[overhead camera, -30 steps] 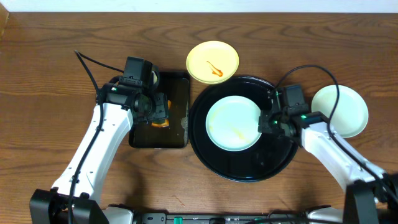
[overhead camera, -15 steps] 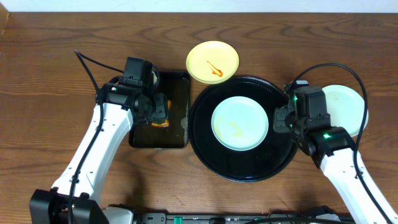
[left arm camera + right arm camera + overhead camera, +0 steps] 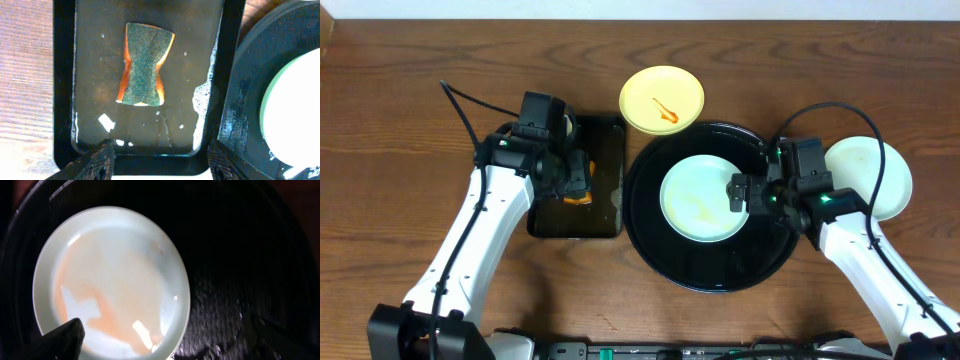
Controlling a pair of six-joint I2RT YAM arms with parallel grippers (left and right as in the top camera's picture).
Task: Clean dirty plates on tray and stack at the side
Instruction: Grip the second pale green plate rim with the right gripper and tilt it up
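The robot's right gripper will next go down until its open fingers are on both sides of the mint-green plate's rim (image 3: 745,214) (image 3: 187,315), then close on it, because the plate's rim is below the gripper, between those fingers.
A pale mint-green plate (image 3: 705,197) smeared with orange-brown sauce (image 3: 112,280) lies in the middle of the round black tray (image 3: 720,265). My right gripper (image 3: 740,192) stands open at this plate's right rim. One of its fingers (image 3: 64,339) hangs over the plate's face and grips nothing. A pale yellow plate (image 3: 662,98) with an orange streak sits on the table behind the tray. Another mint plate (image 3: 870,178) rests on the table to the tray's right. My left gripper (image 3: 575,178) (image 3: 162,161) hovers open and empty over the rectangular tray.
The rectangular black tray (image 3: 610,135) left of the round one holds soapy water and a green-and-orange sponge (image 3: 145,65). The round tray's wet rim (image 3: 245,115) nearly touches it. Cables run from both wrists. The brown wooden table (image 3: 410,130) surrounds everything.
My right gripper was shut at the mint plate's rim, drew back to the right, then returned to the rim with jaws open. The plate slid slightly right. The left arm stayed still.
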